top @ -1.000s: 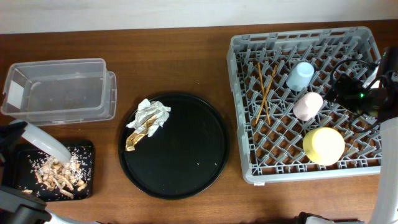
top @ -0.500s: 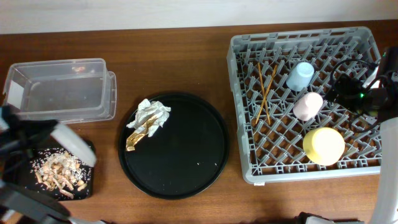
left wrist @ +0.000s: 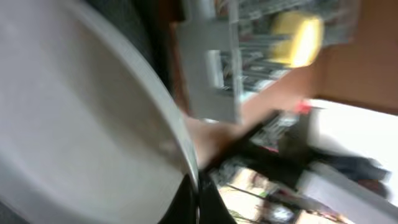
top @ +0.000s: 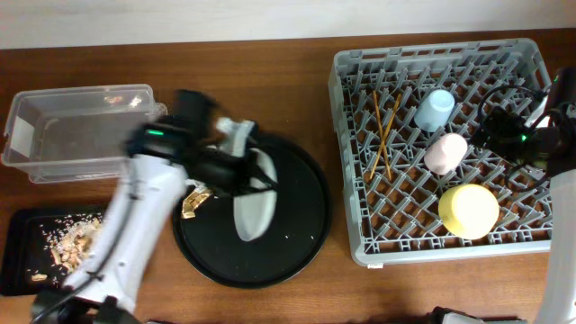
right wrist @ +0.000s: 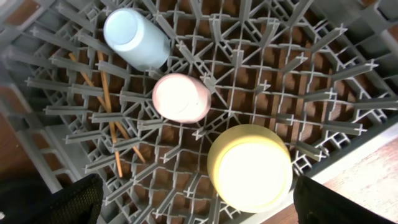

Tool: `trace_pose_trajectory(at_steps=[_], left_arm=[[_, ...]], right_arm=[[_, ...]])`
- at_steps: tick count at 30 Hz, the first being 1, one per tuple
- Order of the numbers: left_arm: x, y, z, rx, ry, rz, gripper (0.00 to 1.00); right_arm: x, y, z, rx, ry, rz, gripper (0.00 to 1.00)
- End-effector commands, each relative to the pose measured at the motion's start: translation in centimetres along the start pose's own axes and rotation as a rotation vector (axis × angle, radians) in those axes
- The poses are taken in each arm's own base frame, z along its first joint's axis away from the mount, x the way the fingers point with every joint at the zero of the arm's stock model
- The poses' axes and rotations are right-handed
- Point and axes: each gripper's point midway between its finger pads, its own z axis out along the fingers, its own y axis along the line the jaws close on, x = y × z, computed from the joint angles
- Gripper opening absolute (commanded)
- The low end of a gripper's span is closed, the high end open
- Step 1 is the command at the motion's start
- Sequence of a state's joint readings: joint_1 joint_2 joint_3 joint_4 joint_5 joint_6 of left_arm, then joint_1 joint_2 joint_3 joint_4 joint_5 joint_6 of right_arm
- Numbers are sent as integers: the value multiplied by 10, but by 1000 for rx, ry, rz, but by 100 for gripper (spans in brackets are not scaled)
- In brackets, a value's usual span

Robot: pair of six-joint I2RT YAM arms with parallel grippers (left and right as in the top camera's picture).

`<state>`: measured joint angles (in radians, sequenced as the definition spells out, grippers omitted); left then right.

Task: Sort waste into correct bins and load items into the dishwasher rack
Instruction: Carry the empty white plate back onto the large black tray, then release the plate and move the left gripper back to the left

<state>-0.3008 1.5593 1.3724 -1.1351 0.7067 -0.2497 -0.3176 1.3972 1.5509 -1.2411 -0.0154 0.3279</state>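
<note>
My left gripper holds the plate and next needs to swing toward the rack [top: 351, 135] and down, levelling the plate to release it on the round tray's bare middle [top: 283, 214], because the wrapper covers one side.
My left gripper [top: 236, 175] is shut on the rim of the round pale grey-white plate [top: 256, 205] and holds it tilted above the big round black tray. The plate fills the blurred left wrist view [left wrist: 81, 112], with the jaws [left wrist: 199, 202] clamped on its edge. The white-and-gold wrapper [top: 193, 202] lies on the round tray, partly hidden by the arm. Beige food scraps [top: 70, 245] lie in the shallow black tray [top: 22, 270]. The clear tub [top: 81, 130] stands behind it. My right gripper [top: 511, 135] is open above the dishwasher rack [top: 351, 135], over the bowl [right wrist: 196, 186].
The rack holds the chopsticks [top: 382, 135], the light blue cup [top: 435, 110], the pink cup [top: 445, 153] and the yellow-green bowl [top: 469, 211], all upside down or lying flat. The round black tray [top: 297, 234] lies between the bins and the rack.
My left arm has swung right from the shallow black tray to over the round tray, carrying the plate. The scraps stay in the black tray. The right arm has not moved.
</note>
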Motion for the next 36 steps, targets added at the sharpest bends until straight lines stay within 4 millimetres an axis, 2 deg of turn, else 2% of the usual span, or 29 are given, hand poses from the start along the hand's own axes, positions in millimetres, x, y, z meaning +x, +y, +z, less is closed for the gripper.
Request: trace_pose_trajectory(at_steps=[1,5,8,15,17,18,19,20,22,24,28,29,31,32,33,34,35,36], left_arm=[[4,8,28,-404,-131,-46,0],[14,-3,49,-656,-256,85,1],[22,-7,74,-714,-245,153,0],[26,33,131,-859,-127,172,1],[29,33,137,-846,-106,165,21],[29,32,137,-842,-109,165,50],[27,30,136,-838,-114,166,68],[26,28,136,-834,-118,165,74],[22,20,128,-817,-123,158,75],[15,9,109,-795,-140,131,75],[-10,2,31,-778,-238,17,75],[-18,6,-2,-768,-289,-42,75],[-27,25,-59,-763,-383,-165,75],[-27,36,-79,-767,-417,-218,75],[-25,53,-106,-785,-457,-293,85],[-21,68,-127,-809,-483,-359,99],[-11,91,-154,-850,-508,-456,99],[-2,105,-169,-870,-515,-523,99]], right_arm=[[1,-5,3,21,4,-6,98],[1,-5,3,21,4,-6,98],[1,-5,3,21,4,-6,98],[1,-5,3,21,4,-6,98],[1,-5,3,21,4,-6,98],[1,-5,3,21,4,-6,98],[1,-5,3,21,4,-6,98],[1,-5,3,21,4,-6,98],[1,-5,3,21,4,-6,98],[1,-5,3,21,4,-6,98],[1,-5,3,21,4,-6,98],[1,-5,3,21,4,-6,98],[1,-5,3,21,4,-6,98],[1,-4,3,20,3,-6,98],[1,-5,3,21,4,-6,98],[1,-5,3,21,4,-6,98],[1,-5,3,21,4,-6,98],[1,-5,3,21,4,-6,98]])
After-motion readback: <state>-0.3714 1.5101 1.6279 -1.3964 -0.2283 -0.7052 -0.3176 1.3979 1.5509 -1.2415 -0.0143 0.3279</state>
